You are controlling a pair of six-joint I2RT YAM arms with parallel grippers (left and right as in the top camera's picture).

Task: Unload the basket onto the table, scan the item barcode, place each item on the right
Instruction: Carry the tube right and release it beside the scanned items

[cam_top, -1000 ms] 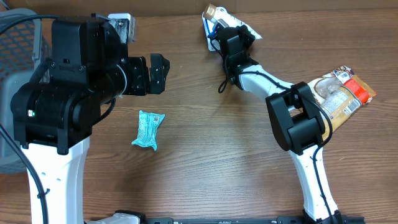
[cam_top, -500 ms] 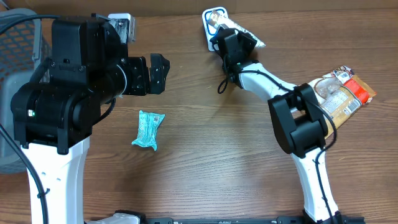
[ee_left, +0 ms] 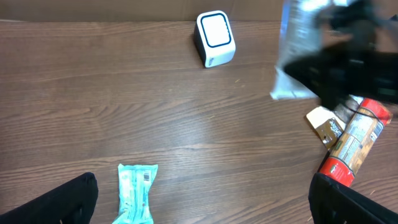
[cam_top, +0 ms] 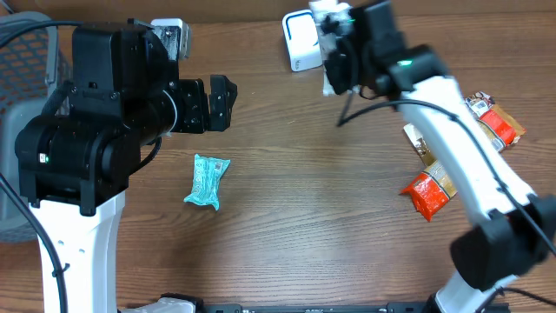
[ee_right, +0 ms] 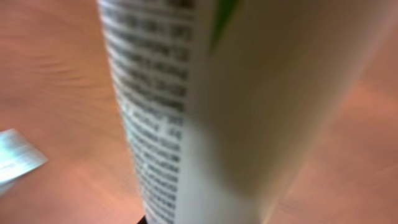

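Next, my right gripper moves back and down from the scanner (cam_top: 300, 39) to the bare tabletop beside the snack packs, where there is room to release the item.
The item, a white packet with fine print (ee_right: 186, 112), fills the right wrist view, blurred. My right gripper (cam_top: 346, 54) is shut on it and holds it above the table, just right of the scanner (cam_top: 300, 39). The scanner is a small white box with a blue-edged window (ee_left: 215, 38) at the table's far edge. In the left wrist view the packet (ee_left: 297, 53) shows as a pale blur under the dark right gripper (ee_left: 351, 56). My left gripper (cam_top: 219, 103) hangs open over the left of the table, with its black fingertips (ee_left: 68, 200) wide apart and nothing between them.
A teal packet (cam_top: 207, 181) lies left of centre, also in the left wrist view (ee_left: 137, 194). Red and tan snack packs (cam_top: 427, 193) lie at the right, with another (cam_top: 495, 122) near the right edge. A grey mesh basket (cam_top: 26, 52) stands at the far left.
My right arm has swung up and right, carrying the white packet off the scanner's face. The scanner now shows uncovered. The left arm has not moved.
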